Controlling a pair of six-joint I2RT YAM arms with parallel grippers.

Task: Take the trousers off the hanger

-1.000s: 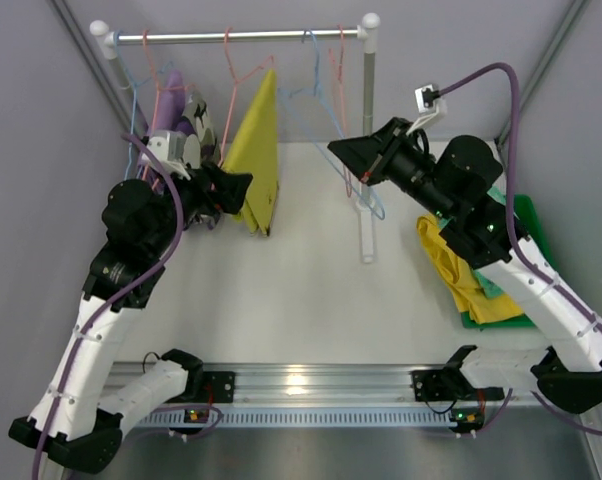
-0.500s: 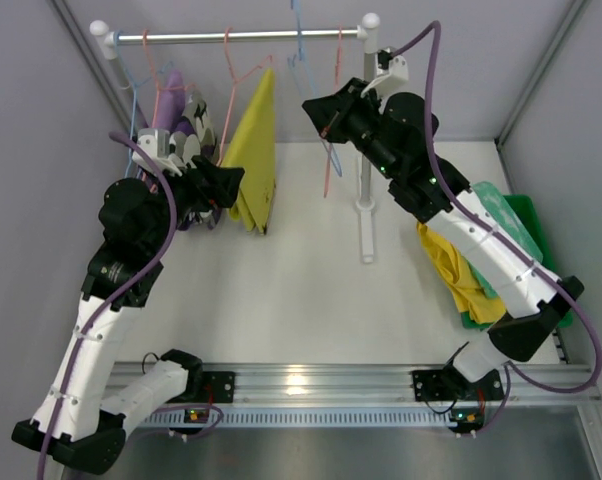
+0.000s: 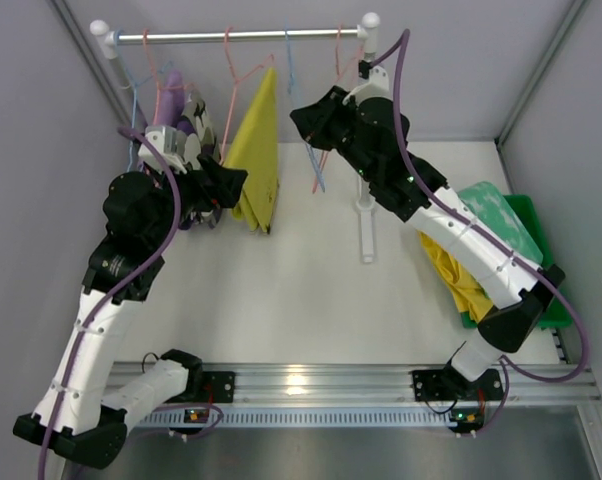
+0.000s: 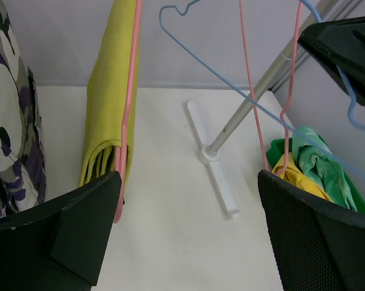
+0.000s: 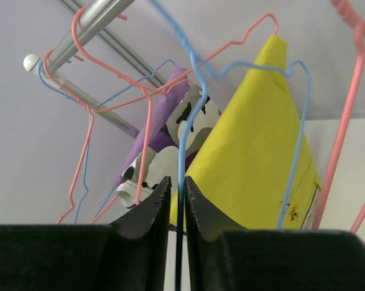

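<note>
I will next turn my left gripper and reach outward to the pink hanger's near arm (image 3: 231,105) (image 4: 134,60). I will close it on the arm's wire, which is bare beside the trousers.
Olive-yellow trousers (image 3: 256,150) hang folded over a pink hanger (image 4: 127,121) on the rail (image 3: 241,36). My left gripper (image 3: 233,187) hovers just beside them, wide open and empty (image 4: 187,179), the trousers (image 4: 107,103) next to its left finger. Raised near the rail, my right gripper (image 3: 301,115) has its jaws a sliver apart (image 5: 177,180) round the wire of an empty blue hanger (image 5: 188,109) whose hook reaches the rail. Mint green trousers (image 3: 496,215) and bright yellow trousers (image 3: 459,275) lie heaped at the right.
A camouflage garment (image 3: 196,115) and a lilac garment (image 3: 171,85) hang at the rail's left end. An empty pink hanger (image 3: 333,110) hangs by the rack's post (image 3: 367,130), whose white foot (image 3: 366,235) lies on the table. A green bin (image 3: 536,230) sits under the heap.
My right arm has swung up and left, carrying the blue hanger from beside the post to the rail. Its jaws have parted slightly. The left arm has hardly moved.
</note>
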